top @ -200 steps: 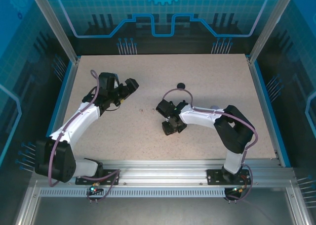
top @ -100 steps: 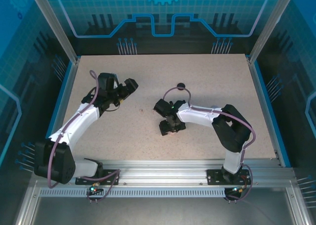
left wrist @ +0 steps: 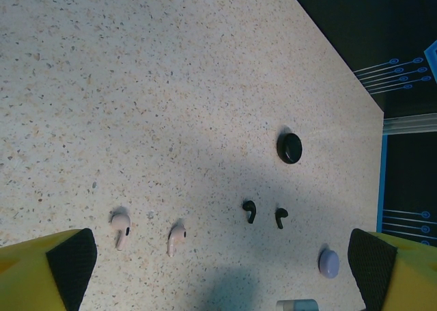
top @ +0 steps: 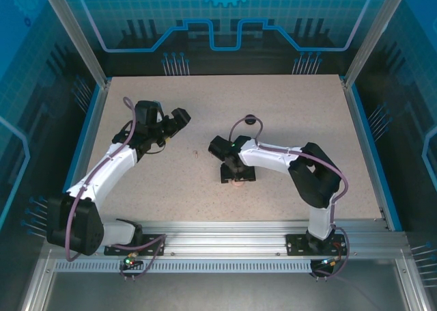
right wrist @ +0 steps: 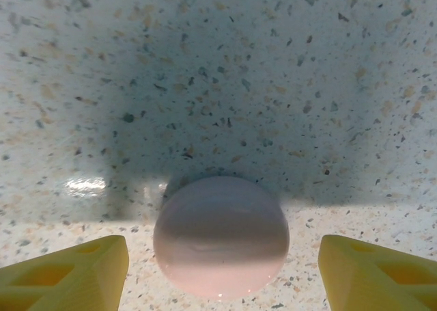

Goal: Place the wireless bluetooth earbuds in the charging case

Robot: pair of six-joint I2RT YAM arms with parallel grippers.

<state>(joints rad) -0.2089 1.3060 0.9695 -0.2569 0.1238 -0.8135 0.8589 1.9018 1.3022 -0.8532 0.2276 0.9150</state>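
The pale pink case sits centred in the gap of my right gripper, which comes down a little next and closes its fingers onto the case's rounded sides.
A pale pink round charging case [right wrist: 220,236] lies closed on the table between the yellow fingers [right wrist: 68,270] of my right gripper [right wrist: 222,280], which is open with a gap on each side; from above the case [top: 237,182] peeks out under that gripper [top: 236,176]. Two pale pink earbuds [left wrist: 121,225] [left wrist: 176,239] and two black earbuds [left wrist: 250,210] [left wrist: 280,217] lie loose on the table below my left gripper [left wrist: 218,284], which hangs open and empty above them. In the top view the left gripper [top: 180,115] is at the left rear.
A black round case [left wrist: 289,147] [top: 250,119] sits farther back. A lilac round case [left wrist: 329,262] lies near the black earbuds. The speckled tabletop [top: 300,113] has blue raised edges and open room at the right and the back.
My right gripper's jaws have opened wider around the pink case, and the right arm has shifted slightly left. The left arm has stayed put.
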